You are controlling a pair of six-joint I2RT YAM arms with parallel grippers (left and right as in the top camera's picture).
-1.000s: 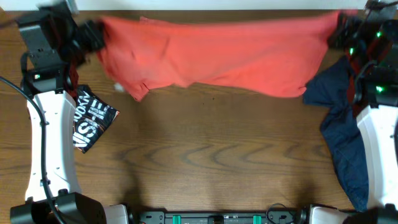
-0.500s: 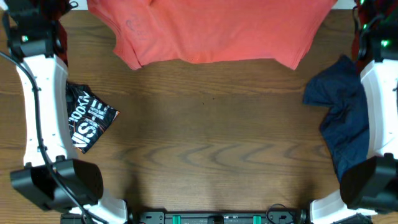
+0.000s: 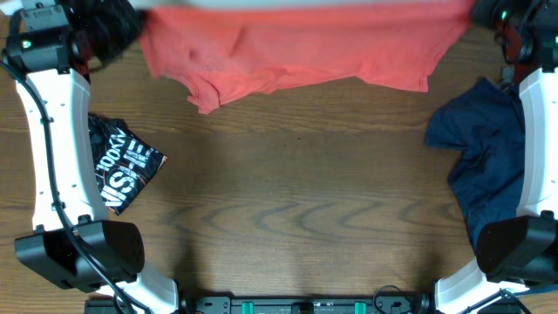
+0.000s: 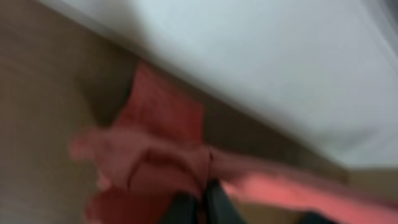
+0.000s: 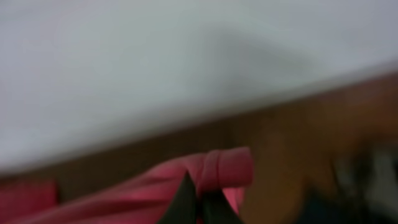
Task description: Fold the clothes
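The stretched shirt hangs in the air, so my right gripper must draw back and down to lay it on the table and then release its hem on top of the shirt's own cloth beside the navy garment.
A coral-red T-shirt (image 3: 296, 52) is stretched in the air along the far edge of the table, blurred by motion. My left gripper (image 3: 132, 26) is shut on its left end and my right gripper (image 3: 478, 14) on its right end. In the left wrist view, the dark fingers (image 4: 186, 210) pinch bunched red cloth (image 4: 155, 162). The right wrist view has the fingertips (image 5: 185, 198) closed on a rolled red edge (image 5: 224, 168). A black white-lettered garment (image 3: 122, 166) lies crumpled at the left. A navy garment (image 3: 484, 166) lies heaped at the right.
The wooden table (image 3: 296, 201) spreads below the shirt between the two white arms (image 3: 52, 157) (image 3: 536, 148). A white wall (image 4: 261, 68) rises behind the table's far edge. The arm bases (image 3: 78, 262) stand at the near corners.
Both arms have swung toward the far edge, carrying the red T-shirt with them. Since half a second ago its lower edge has sagged and rippled. The black and navy garments stayed put.
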